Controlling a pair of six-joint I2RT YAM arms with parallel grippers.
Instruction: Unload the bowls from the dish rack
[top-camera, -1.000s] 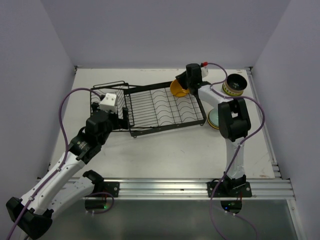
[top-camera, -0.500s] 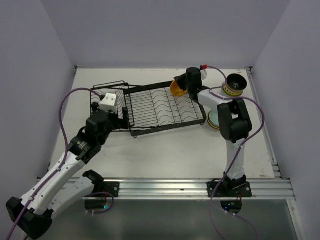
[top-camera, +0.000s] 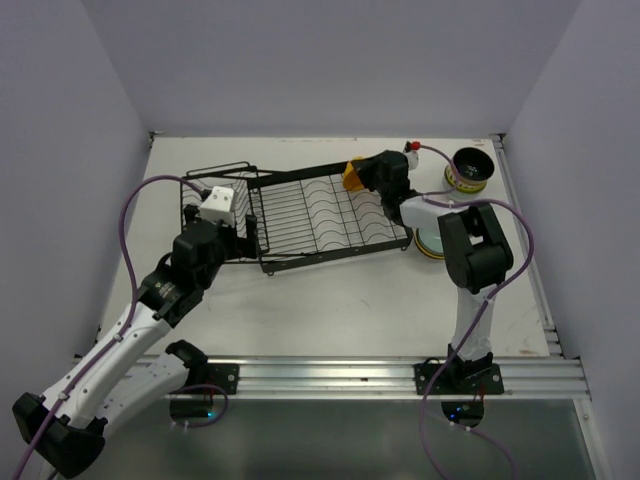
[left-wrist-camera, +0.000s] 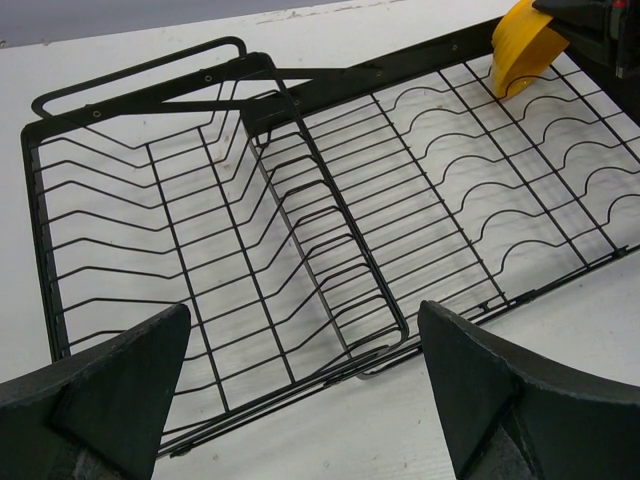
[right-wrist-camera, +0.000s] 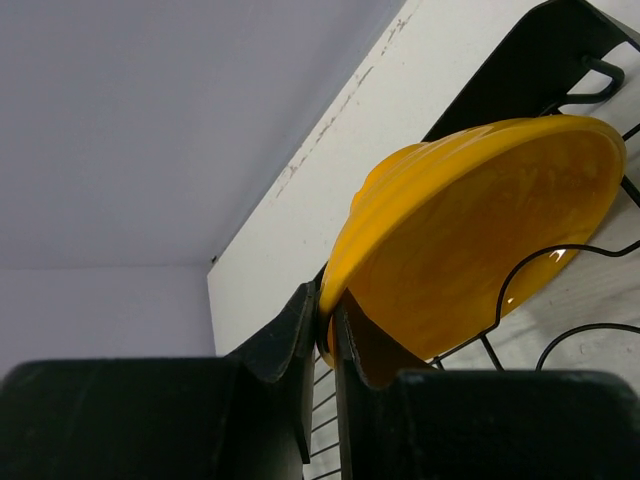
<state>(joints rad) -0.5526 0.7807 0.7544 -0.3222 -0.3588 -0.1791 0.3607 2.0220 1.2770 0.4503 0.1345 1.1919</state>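
My right gripper needs to lift the orange-yellow bowl, take it to the right in the top view and lower it onto the stack of bowls beside the rack. It should release the bowl there, since other bowls sit there.
The black wire dish rack (top-camera: 320, 215) lies in the middle of the table, its raised basket section at the left. An orange-yellow bowl (top-camera: 351, 172) stands on edge at the rack's far right corner. My right gripper (top-camera: 366, 176) is shut on its rim. In the right wrist view the fingers (right-wrist-camera: 326, 330) pinch the rim of the bowl (right-wrist-camera: 480, 240), which rests against the rack wires. My left gripper (top-camera: 240, 236) is open and empty at the basket's near edge. In the left wrist view (left-wrist-camera: 300, 400) it hovers over the rack (left-wrist-camera: 330, 200), with the bowl (left-wrist-camera: 522, 50) at the top right.
A stack of bowls with a dark one on top (top-camera: 468, 170) stands at the far right. Another stack (top-camera: 428, 242) sits right of the rack, partly hidden by the right arm. Walls close in the table on three sides.
The right gripper has tipped the orange-yellow bowl further up on edge. The left arm has not moved.
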